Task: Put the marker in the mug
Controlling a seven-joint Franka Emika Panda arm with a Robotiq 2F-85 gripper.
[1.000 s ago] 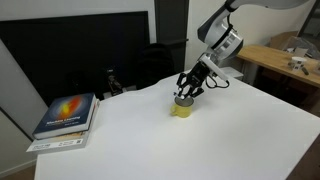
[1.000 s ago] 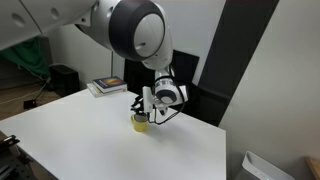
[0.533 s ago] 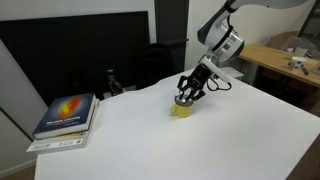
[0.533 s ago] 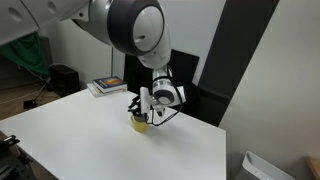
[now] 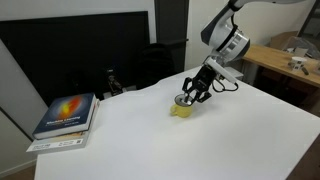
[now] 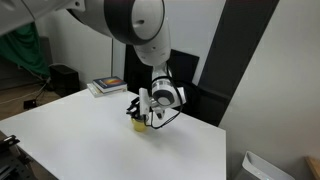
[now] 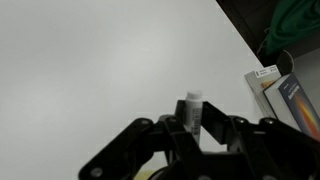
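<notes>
The mug stands upright just below my fingers, so my gripper should move down toward the yellow mug's open top [image 5: 183, 100] and let go of the marker there.
The small yellow mug [image 5: 182, 111] stands on the white table in both exterior views [image 6: 141, 124]. My gripper [image 5: 188, 99] hangs right above the mug, also seen in an exterior view [image 6: 140, 111]. In the wrist view the gripper [image 7: 194, 118] is shut on the marker [image 7: 192, 104]. The marker's white end sticks up between the fingers. Its dark blue end is hidden. A sliver of the mug's yellow rim [image 7: 150, 174] shows at the bottom edge below the fingers.
A stack of books [image 5: 66, 117] lies at the table's edge, also in an exterior view [image 6: 107, 86] and the wrist view [image 7: 290, 95]. A dark screen [image 5: 70, 55] stands behind the table. A wooden desk [image 5: 285, 60] stands off to the side.
The gripper with the marker has shifted slightly sideways over the mug. The mug has not moved.
</notes>
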